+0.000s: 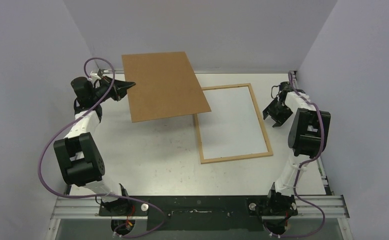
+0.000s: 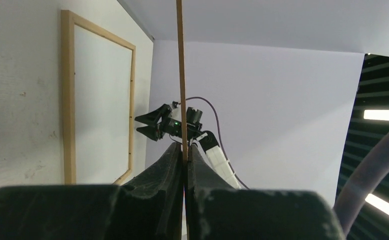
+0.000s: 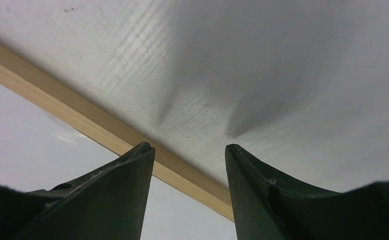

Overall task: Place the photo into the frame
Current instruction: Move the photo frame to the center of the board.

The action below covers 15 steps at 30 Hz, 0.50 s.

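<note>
My left gripper holds the backing panel (image 1: 164,85), and only the corner of the panel overlaps the frame. It needs to move toward the right in the top view next, over the frame, and then let go of the panel.
The frame (image 1: 260,117), thin light wood strips, lies flat on the table right of centre. Inside it lies the photo (image 1: 232,125), plain white side up. My left gripper (image 1: 131,85) is shut on the left edge of a brown hardboard backing panel (image 1: 164,85), held up above the table with its right corner over the frame's upper left corner. The left wrist view has the panel (image 2: 180,75) edge-on between the shut fingers (image 2: 172,165). My right gripper (image 1: 272,119) stands open just off the frame's right strip (image 3: 82,117), nothing between its fingers (image 3: 132,170).
White table (image 1: 152,150) with scuffed marks, enclosed by grey walls at the back and both sides. The arm bases sit on a black rail (image 1: 197,212) at the near edge. A purple cable (image 1: 47,150) loops off the left arm.
</note>
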{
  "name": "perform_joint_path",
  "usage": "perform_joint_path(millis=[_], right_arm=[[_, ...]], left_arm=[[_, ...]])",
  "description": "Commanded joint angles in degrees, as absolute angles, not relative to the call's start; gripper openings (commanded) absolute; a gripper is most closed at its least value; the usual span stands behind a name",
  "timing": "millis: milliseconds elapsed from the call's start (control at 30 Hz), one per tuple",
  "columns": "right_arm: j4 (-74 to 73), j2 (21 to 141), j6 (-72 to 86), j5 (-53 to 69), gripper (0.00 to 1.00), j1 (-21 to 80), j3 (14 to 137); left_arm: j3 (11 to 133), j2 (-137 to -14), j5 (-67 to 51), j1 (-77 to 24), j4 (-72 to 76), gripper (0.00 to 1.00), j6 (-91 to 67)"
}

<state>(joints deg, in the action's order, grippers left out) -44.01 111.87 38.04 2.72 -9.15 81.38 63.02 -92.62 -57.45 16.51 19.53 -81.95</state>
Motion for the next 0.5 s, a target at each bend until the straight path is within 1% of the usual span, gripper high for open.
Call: perform_joint_path(millis=[0, 233, 367, 467], right_arm=[[-43.6, 114.9, 37.1, 1.0, 0.55, -9.4, 87.1], [-45.8, 119.8, 36.6, 2.8, 0.55, -7.1, 89.4], [-47.8, 119.7, 38.3, 2.7, 0.54, -4.3, 88.7], [-47.6, 117.4, 42.7, 3.0, 0.53, -1.8, 85.4]], left_arm=[[65.2, -90.4, -60.9, 15.2, 22.5, 0.0, -83.8], [66.7, -91.5, -61.7, 11.5, 23.5, 0.0, -83.4], [67.0, -91.9, -61.1, 9.6, 23.1, 0.0, -81.8], [66.6, -91.9, -59.9, 8.5, 22.7, 0.0, -80.8]])
